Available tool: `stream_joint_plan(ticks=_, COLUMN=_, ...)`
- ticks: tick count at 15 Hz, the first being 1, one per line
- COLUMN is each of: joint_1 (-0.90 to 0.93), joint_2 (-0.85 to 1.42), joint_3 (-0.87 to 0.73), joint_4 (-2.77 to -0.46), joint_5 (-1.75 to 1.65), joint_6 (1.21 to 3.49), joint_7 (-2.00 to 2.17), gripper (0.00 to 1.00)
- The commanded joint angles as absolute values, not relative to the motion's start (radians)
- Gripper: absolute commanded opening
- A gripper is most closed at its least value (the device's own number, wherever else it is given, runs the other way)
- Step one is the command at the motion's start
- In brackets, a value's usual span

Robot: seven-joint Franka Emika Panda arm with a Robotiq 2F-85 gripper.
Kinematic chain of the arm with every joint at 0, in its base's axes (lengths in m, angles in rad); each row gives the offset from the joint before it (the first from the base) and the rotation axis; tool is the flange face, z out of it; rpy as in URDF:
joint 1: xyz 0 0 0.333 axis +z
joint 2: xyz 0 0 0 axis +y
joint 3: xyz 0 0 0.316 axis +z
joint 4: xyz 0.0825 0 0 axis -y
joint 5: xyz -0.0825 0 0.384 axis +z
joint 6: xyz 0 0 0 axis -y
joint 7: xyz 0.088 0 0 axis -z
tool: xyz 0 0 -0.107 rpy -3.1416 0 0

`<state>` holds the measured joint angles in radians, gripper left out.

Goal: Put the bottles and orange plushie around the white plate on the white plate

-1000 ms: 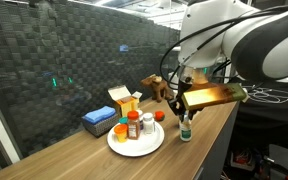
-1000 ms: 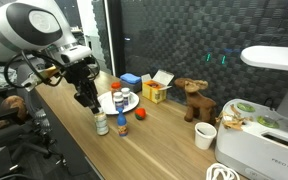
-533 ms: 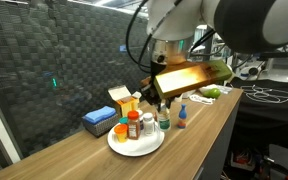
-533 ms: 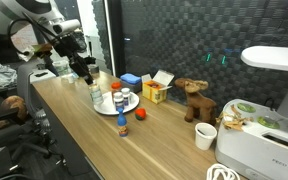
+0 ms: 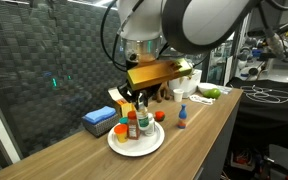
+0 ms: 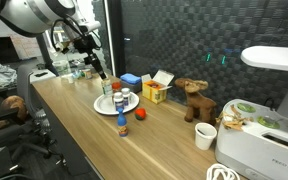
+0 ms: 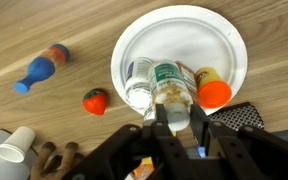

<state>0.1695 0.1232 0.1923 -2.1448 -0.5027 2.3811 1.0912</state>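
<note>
The green-labelled bottle's cap goes down toward the right in the wrist view for release next, as the plate's bare patch (image 5: 127,147) (image 7: 211,58) lies below my gripper on that side.
The white plate (image 7: 219,40) lies on the wooden table, and bottles stand on it, two white ones (image 7: 136,82) and an orange-capped one (image 7: 210,92). My gripper (image 7: 176,118) is shut on the cap of a green-labelled bottle (image 7: 169,88) and holds it just over the plate, seen in both exterior views (image 5: 140,104) (image 6: 105,84). The red toy strawberry (image 7: 94,101) (image 5: 159,115) sits on the table beside the plate. A blue bottle with an orange label (image 7: 42,68) (image 5: 183,117) (image 6: 123,125) rests farther from the plate.
A yellow box (image 5: 124,100) and a blue cloth (image 5: 99,122) sit behind the plate against the dark wall. A brown plush toy (image 6: 192,100), a white cup (image 6: 205,135) and a white appliance (image 6: 264,140) stand farther along the table.
My gripper has lifted the green-labelled bottle from the table near the front edge. It has carried the bottle over to the plate.
</note>
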Motion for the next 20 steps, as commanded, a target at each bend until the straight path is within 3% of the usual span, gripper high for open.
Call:
stream_joint_plan(ticks=1, joint_1=0.177, joint_2=0.220, joint_3=0.169, joint_4=-2.052, joint_5=-0.367, joint_6=2.415, joint_7=0.949, gripper=0.07)
stream_joint_plan(ticks=8, joint_1=0.209, joint_2=0.250, joint_3=0.159, joint_4=-2.014, joint_5=-0.187, joint_6=2.403, joint_7=0.779, gripper=0.07)
stream_joint_plan(ticks=20, joint_1=0.298, joint_2=0.302, joint_3=0.092, joint_4=-2.040, joint_5=-0.418, joint_6=2.507, joint_7=0.727, gripper=0.07)
